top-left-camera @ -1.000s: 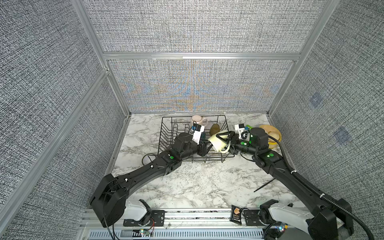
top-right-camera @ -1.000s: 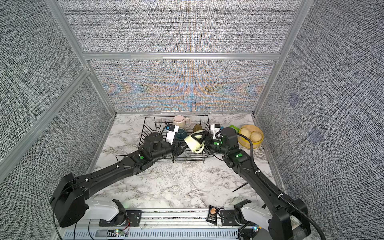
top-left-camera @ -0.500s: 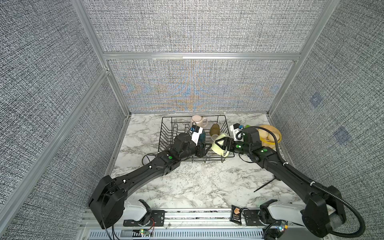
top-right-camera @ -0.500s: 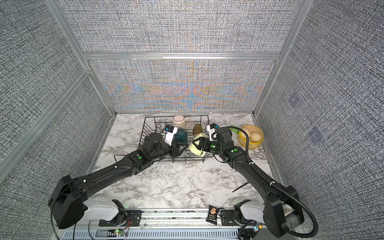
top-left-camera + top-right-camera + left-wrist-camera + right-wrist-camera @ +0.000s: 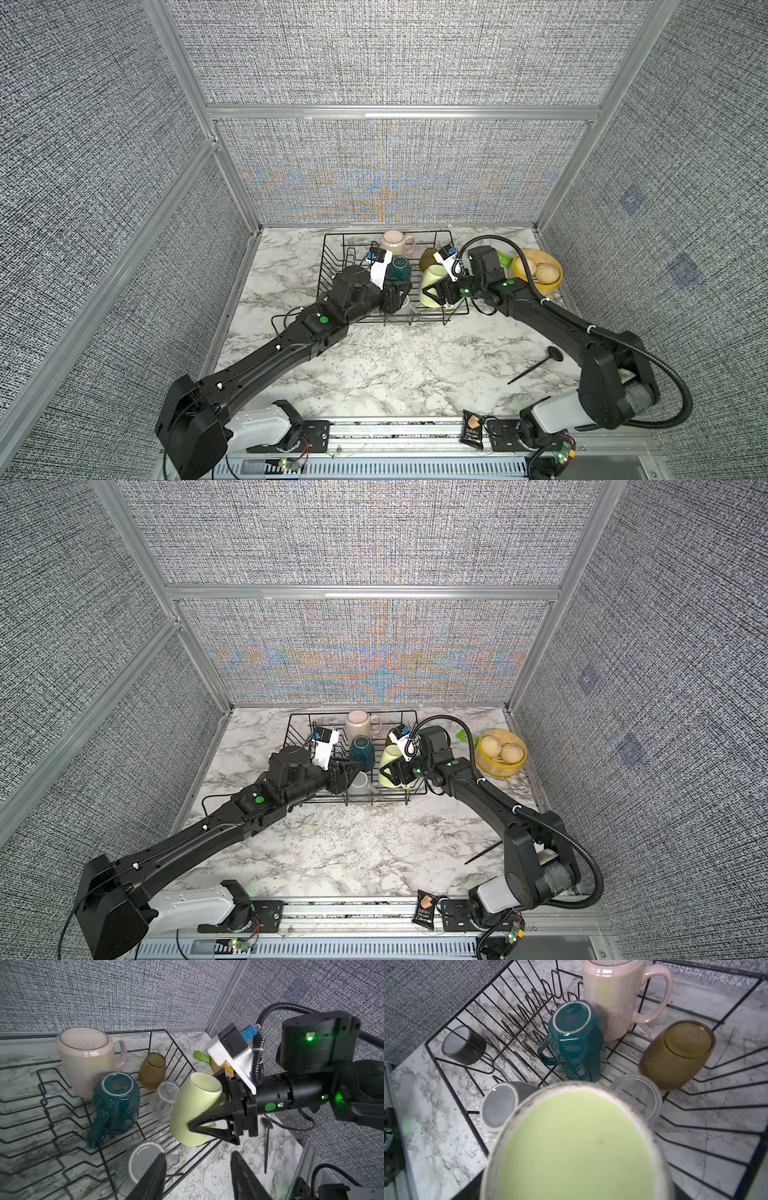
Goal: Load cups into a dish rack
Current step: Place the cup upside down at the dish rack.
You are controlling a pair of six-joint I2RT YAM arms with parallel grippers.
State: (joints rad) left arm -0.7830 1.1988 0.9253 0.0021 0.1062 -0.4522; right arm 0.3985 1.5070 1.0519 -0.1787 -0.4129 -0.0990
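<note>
The rack's front (image 5: pixel 430 311) beside the grey mug shows only bare wires, so next my right gripper lowers the pale green mug onto them and releases it.
The black wire dish rack (image 5: pixel 361 233) (image 5: pixel 316 714) (image 5: pixel 133 1031) (image 5: pixel 428 1047) holds a pink mug (image 5: pixel 392 241) (image 5: pixel 85 1057), a teal mug (image 5: pixel 400 270) (image 5: pixel 116 1101) bottom-up, an amber tumbler (image 5: pixel 152 1070) (image 5: pixel 675 1055) and a clear glass (image 5: pixel 166 1095) (image 5: pixel 635 1095). A grey mug (image 5: pixel 141 1165) (image 5: pixel 500 1109) (image 5: pixel 359 783) stands bottom-up by the front rim. My left gripper (image 5: pixel 197 1180) (image 5: pixel 395 297) is open beside it, holding nothing. My right gripper (image 5: pixel 202 1103) (image 5: pixel 436 291) is shut on the pale green mug (image 5: pixel 195 1109) (image 5: pixel 577 1142) (image 5: pixel 388 758), tilted bottom-up at the rack's front right; contact with the wires is unclear.
A yellow bowl (image 5: pixel 515 266) of rolls stands right of the rack, with a green packet (image 5: pixel 505 259) behind my right wrist. A black spoon (image 5: pixel 536 365) lies on the marble at the right, a snack packet (image 5: pixel 471 428) at the front rail. A dark cup (image 5: pixel 463 1045) sits in a rack corner.
My right arm has swung its wrist round while the pale green mug stays over the rack's front right. My left jaws have widened a little by the grey mug.
</note>
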